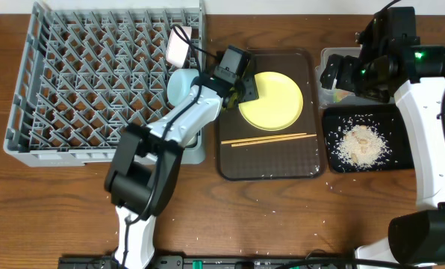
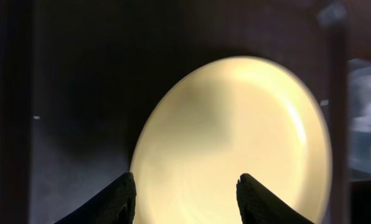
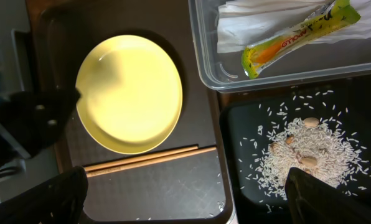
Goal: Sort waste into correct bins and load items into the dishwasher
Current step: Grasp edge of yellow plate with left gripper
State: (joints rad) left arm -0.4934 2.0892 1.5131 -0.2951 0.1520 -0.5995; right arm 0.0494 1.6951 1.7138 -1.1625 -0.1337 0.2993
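My left gripper needs to move down and slightly to the left in its wrist view, onto the plate's rack-side rim (image 1: 242, 109) (image 2: 135, 160), because that rim is below one finger.
The round yellow plate (image 1: 275, 101) lies on the brown serving tray (image 1: 267, 164), with the wooden chopsticks (image 1: 269, 140) just in front of it. My left gripper (image 1: 245, 90) is open at the plate's left edge; in the left wrist view its fingers (image 2: 185, 183) straddle the plate (image 2: 235, 143) without holding it. My right gripper (image 3: 188, 183) is wide open and empty, high above the tray's right edge. The clear tub (image 3: 204, 56) holds the snack wrapper (image 3: 297, 34) and napkin (image 3: 254, 18). The black tray (image 3: 241, 124) holds rice crumbs (image 3: 310, 152).
The grey dish rack (image 1: 73, 82) fills the left side. A light-blue bowl (image 1: 179, 86) and a small white cup (image 1: 179, 45) sit at its right edge. No white bowl shows. A few rice grains lie on the brown tray's front right corner (image 3: 220, 202).
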